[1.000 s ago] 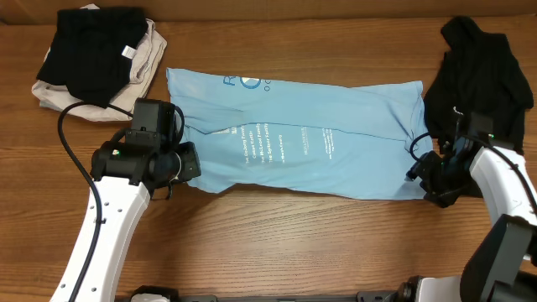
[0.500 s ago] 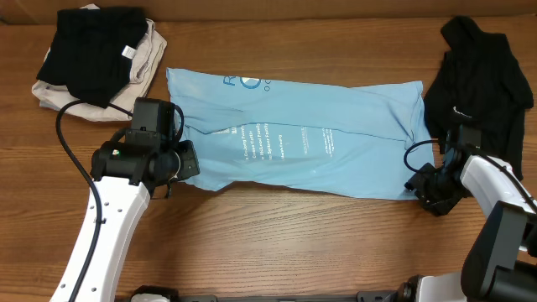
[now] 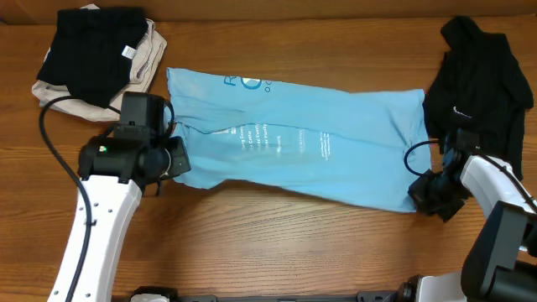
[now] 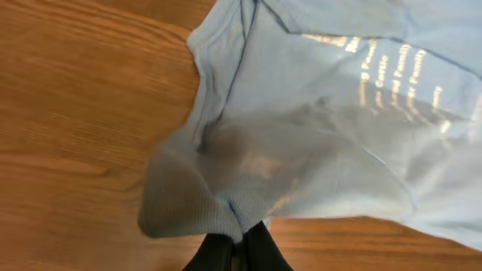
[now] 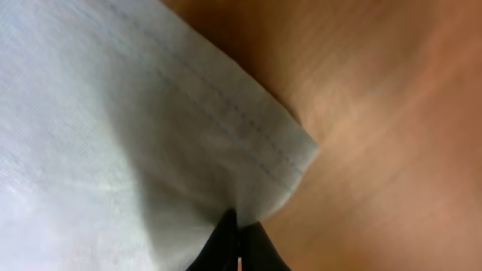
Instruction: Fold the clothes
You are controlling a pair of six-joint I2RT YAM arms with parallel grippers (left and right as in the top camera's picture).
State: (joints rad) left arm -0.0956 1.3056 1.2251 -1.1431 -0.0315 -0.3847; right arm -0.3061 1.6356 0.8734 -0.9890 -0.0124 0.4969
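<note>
My left gripper will next take the pinched edge outward toward the shirt's far corner by the stack (image 3: 187,89), which is outward of the gripper. It will let go short of that corner, so the cloth is partly doubled.
A light blue T-shirt (image 3: 302,151) with white lettering lies spread across the middle of the wooden table. My left gripper (image 3: 180,159) is shut on its near left end, pinching the ribbed edge (image 4: 192,207) between the black fingertips (image 4: 260,252). At the shirt's near right corner my right gripper (image 3: 419,195) is shut on the stitched hem (image 5: 260,162), the jaws pressed together under the cloth (image 5: 113,150). A black top (image 3: 478,84) with a small white logo lies crumpled at the far right.
A folded stack, a black garment (image 3: 92,50) on a beige one (image 3: 147,63), sits at the back left corner. Bare wooden table (image 3: 277,243) runs along the near edge in front of the shirt. Cables loop beside both arms.
The right gripper has closed on the shirt's near right corner. The left gripper has pulled its end to the left and slightly back, and the shirt's near edge has shifted and stretched.
</note>
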